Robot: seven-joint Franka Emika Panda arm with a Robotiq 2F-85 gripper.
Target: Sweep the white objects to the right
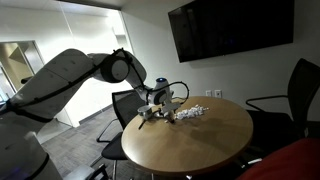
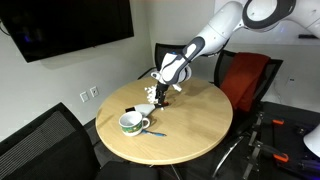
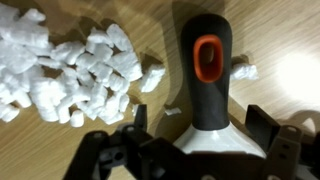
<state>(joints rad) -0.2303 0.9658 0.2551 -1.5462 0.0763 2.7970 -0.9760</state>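
Next, my gripper eases down and slightly toward the brush's orange hole and closes on the dark handle (image 3: 210, 110) beside its white base, as that part lies between spread fingers.
The white objects (image 3: 80, 70) are a loose heap of many small foam-like pieces on the wooden table, at the left of the wrist view. One stray piece (image 3: 245, 72) lies right of the brush. The heap also shows in both exterior views (image 1: 190, 112) (image 2: 149, 94). The brush (image 3: 207, 70) has a dark handle with an orange hole and a white flared base. It lies beside the heap. My gripper (image 3: 200, 125) is low over the table (image 1: 155, 103) (image 2: 165, 88). Its fingers are spread on either side of the brush's white base, with a gap at the left finger.
A round wooden table (image 2: 190, 125) holds a green and white cup (image 2: 131, 123) with a blue utensil (image 2: 156, 132) beside it. Black chairs (image 1: 295, 95), one with a red cloth over it, ring the table. A dark screen (image 1: 230, 28) hangs on the wall.
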